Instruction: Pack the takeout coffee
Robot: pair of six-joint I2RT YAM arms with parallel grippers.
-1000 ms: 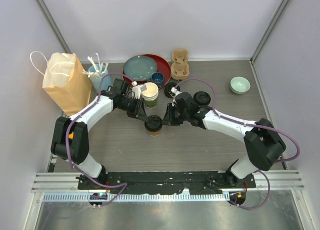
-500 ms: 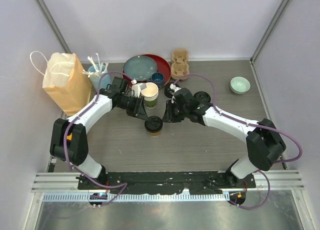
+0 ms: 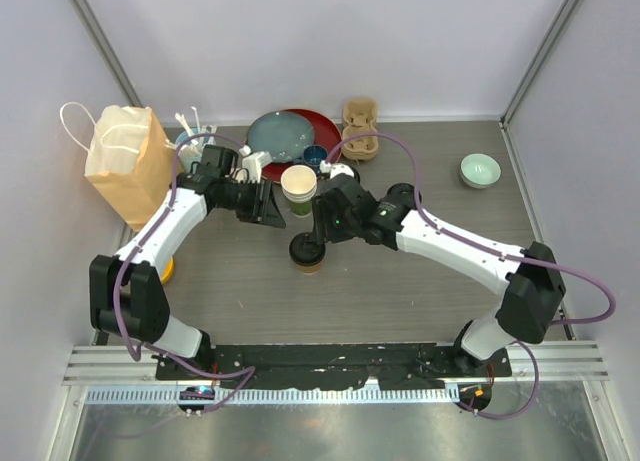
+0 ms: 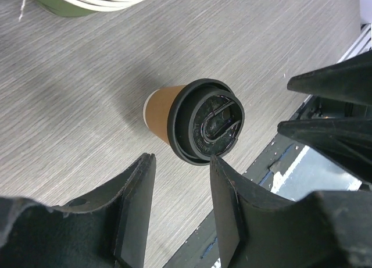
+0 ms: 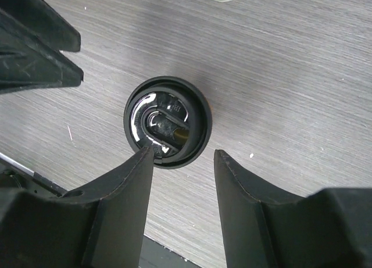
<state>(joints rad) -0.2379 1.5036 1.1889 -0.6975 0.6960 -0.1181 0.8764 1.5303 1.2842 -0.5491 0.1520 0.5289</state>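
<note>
The right gripper's open, empty fingers are still above the brown cup, so the right gripper will next move down onto the black lid's edge nearest its fingers and close there.
The brown-sided takeout coffee cup [image 3: 307, 255] stands upright mid-table with a black lid [image 4: 204, 120] seated on it. My left gripper [image 3: 264, 204] hovers up and to its left, open and empty [image 4: 181, 159]. My right gripper [image 3: 320, 221] hangs just above the cup's right side, also open and empty [image 5: 183, 153], with the lid [image 5: 167, 121] showing past its fingertips. Behind the brown cup stands a green-sided paper cup [image 3: 298, 185], cream inside, with no lid. Its rim looks layered in the left wrist view. A loose black lid [image 3: 403, 194] lies to the right.
A brown paper bag [image 3: 130, 166] stands at the far left beside a light-blue cup of stirrers [image 3: 192, 138]. At the back are a red plate [image 3: 325, 133] under a blue one, a small blue cup [image 3: 316, 158] and a cardboard cup carrier [image 3: 360, 129]. A green bowl [image 3: 479, 169] sits right.
Both grippers have opened, let go of the lidded brown cup and drawn back from it. The left went up and left, the right rose. The cup stayed put.
</note>
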